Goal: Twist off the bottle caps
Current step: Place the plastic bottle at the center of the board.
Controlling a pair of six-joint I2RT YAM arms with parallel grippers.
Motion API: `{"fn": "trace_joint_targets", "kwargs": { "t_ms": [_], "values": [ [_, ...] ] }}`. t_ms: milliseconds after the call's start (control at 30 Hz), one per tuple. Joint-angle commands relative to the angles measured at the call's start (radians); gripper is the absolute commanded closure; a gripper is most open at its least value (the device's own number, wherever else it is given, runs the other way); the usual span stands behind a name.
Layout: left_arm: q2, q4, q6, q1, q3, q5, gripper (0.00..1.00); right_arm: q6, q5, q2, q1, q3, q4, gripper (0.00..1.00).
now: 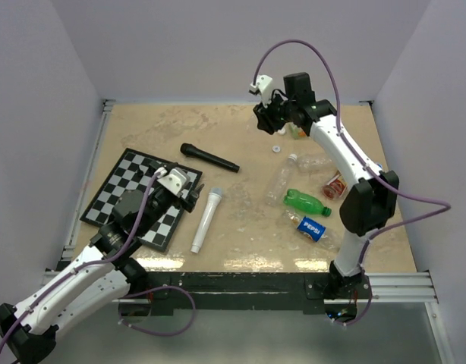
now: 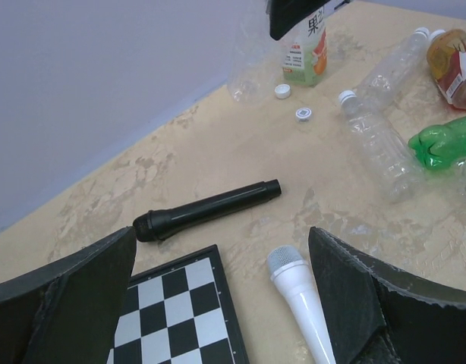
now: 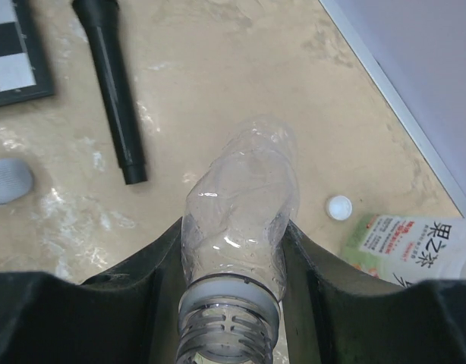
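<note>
The bottle's neck is bare and the open tabletop beside the loose caps is below, so my right gripper should next lower the bottle onto that tabletop and let it go.
My right gripper is shut on a clear plastic bottle and holds it above the far part of the table. The bottle's threaded neck is bare, with no cap on it. Two loose white bottle caps lie on the table below it; one also shows in the right wrist view. A lying clear bottle still wears its white cap. My left gripper is open and empty, high over the chessboard's corner.
A black microphone, a white microphone and a chessboard lie left of centre. A juice bottle stands at the back. Green, Pepsi, clear and orange-labelled bottles lie on the right.
</note>
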Motion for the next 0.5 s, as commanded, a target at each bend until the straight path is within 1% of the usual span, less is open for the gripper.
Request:
{"fn": "trace_joint_targets", "kwargs": {
  "t_ms": [0,67,233,467],
  "values": [
    [-0.012,0.004,0.017,0.007,0.015,-0.012,0.01,0.039,0.162,0.110,-0.004,0.204,-0.118,0.74],
    [-0.013,0.004,0.019,0.009,0.012,-0.009,0.01,0.044,0.167,0.170,-0.012,0.280,-0.162,0.73],
    [-0.013,0.004,0.020,0.009,0.014,0.002,0.01,0.043,0.193,0.267,-0.030,0.373,-0.218,0.71],
    [-0.008,0.006,0.020,0.009,0.012,0.013,0.00,0.052,0.159,0.333,-0.062,0.407,-0.244,0.67]
  ]
}}
